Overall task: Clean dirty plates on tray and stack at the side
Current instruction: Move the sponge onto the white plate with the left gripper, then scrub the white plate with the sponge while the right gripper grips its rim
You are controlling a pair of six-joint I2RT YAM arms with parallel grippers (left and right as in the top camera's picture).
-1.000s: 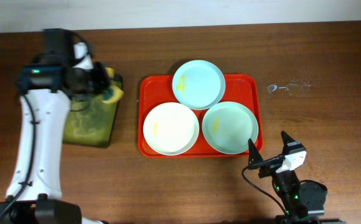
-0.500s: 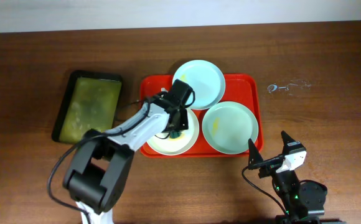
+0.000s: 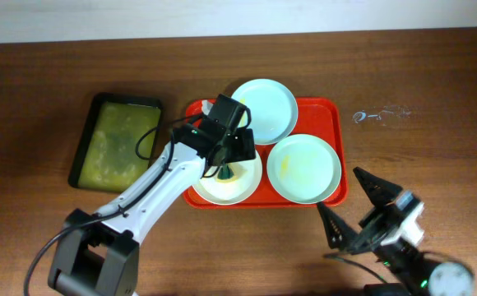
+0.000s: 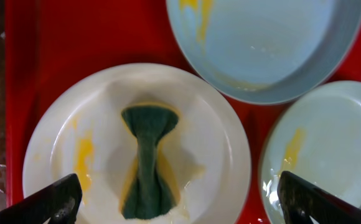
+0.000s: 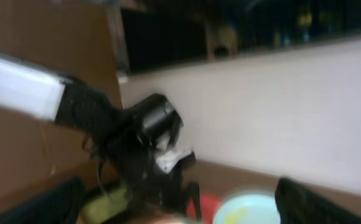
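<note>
The green sponge lies below the left gripper, so the gripper will next lower its open fingers around the sponge's narrow middle (image 3: 224,168) (image 4: 147,154), which fits between them, and close.
The red-orange tray (image 3: 337,111) holds three plates: a pale blue one (image 3: 267,107) at the back, a pale mint one (image 3: 308,168) at the right, and a white-cream one (image 3: 243,185) at the front left. All three carry yellow smears. A green and yellow sponge (image 4: 146,162) lies loose on the white-cream plate (image 4: 62,124). My left gripper (image 3: 229,160) hovers just above it, open, its fingers (image 4: 59,199) wide on either side of the sponge. My right gripper (image 3: 338,190) is open and raised near the tray's front right corner, holding nothing. The right wrist view is blurred.
A dark green-black tray (image 3: 86,140) with yellowish liquid sits left of the red tray. A small wet patch (image 3: 378,115) marks the wooden table at the right. The table's front edge runs just below my right arm.
My left arm swung from the dark tray to the white-cream plate with the sponge, then opened and let it go. My right arm has lifted from its rest and turned toward the tray.
</note>
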